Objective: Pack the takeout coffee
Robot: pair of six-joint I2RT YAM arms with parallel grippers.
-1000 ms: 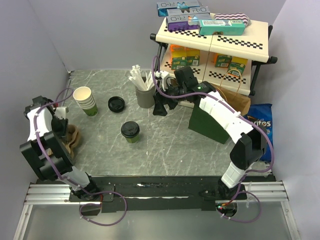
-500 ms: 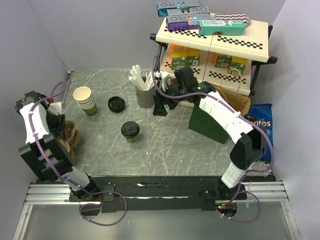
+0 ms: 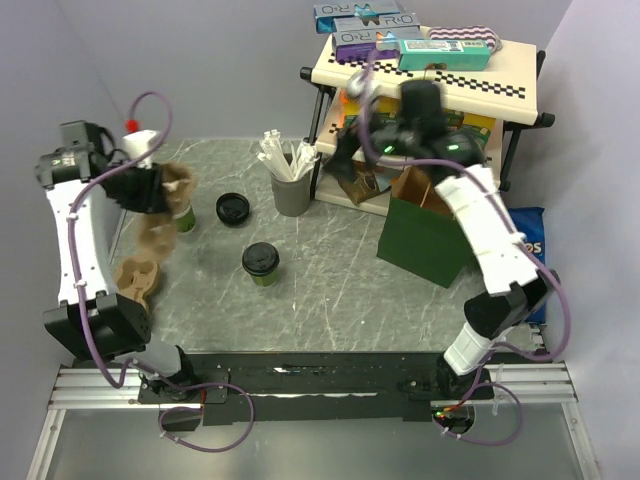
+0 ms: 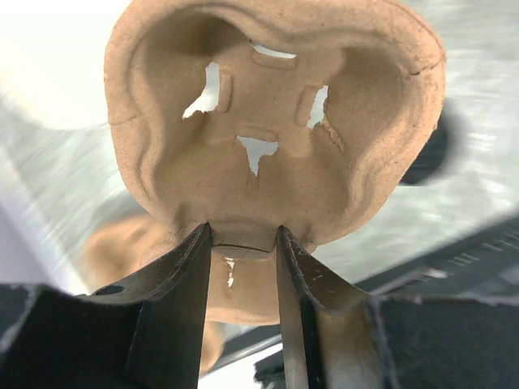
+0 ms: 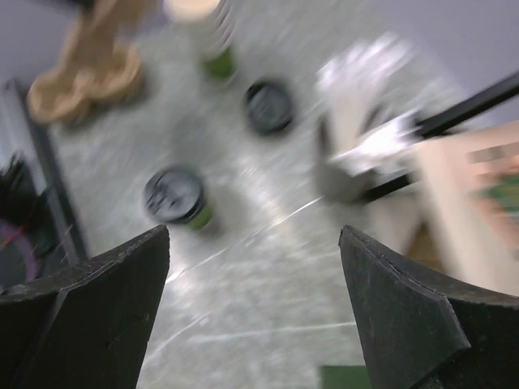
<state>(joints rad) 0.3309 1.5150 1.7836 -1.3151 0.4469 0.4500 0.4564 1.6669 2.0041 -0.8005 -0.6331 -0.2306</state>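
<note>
My left gripper moves down toward the coffee [image 3: 261, 262] next to release the carrier, since the bare tabletop [image 3: 212, 282] beside that cup lies below the gripper and back from it.
The takeout coffee [image 3: 261, 262], a dark green cup with a black lid, stands upright in the middle of the table. It also shows blurred in the right wrist view [image 5: 177, 197]. My left gripper [image 3: 148, 186] is raised at the back left and shut on the narrow middle of a brown pulp cup carrier [image 3: 172, 192]. In the left wrist view the carrier [image 4: 276, 121] is pinched between the fingers of the left gripper [image 4: 243, 243]. My right gripper [image 3: 352, 165] is open and empty, high above the table by the shelf, with the right gripper [image 5: 255, 275] well apart from the coffee.
A green paper bag [image 3: 425, 240] stands open at the right. A loose black lid [image 3: 232, 208], a grey cutlery holder [image 3: 290, 190] and a cream cup stack [image 3: 183, 218] stand behind the coffee. More carriers [image 3: 138, 272] lie at the left. A shelf rack [image 3: 430, 80] stands at the back right.
My left arm has risen and swung toward the back, lifting a pulp carrier off the pile at the left. My right arm has lifted up and back toward the shelf.
</note>
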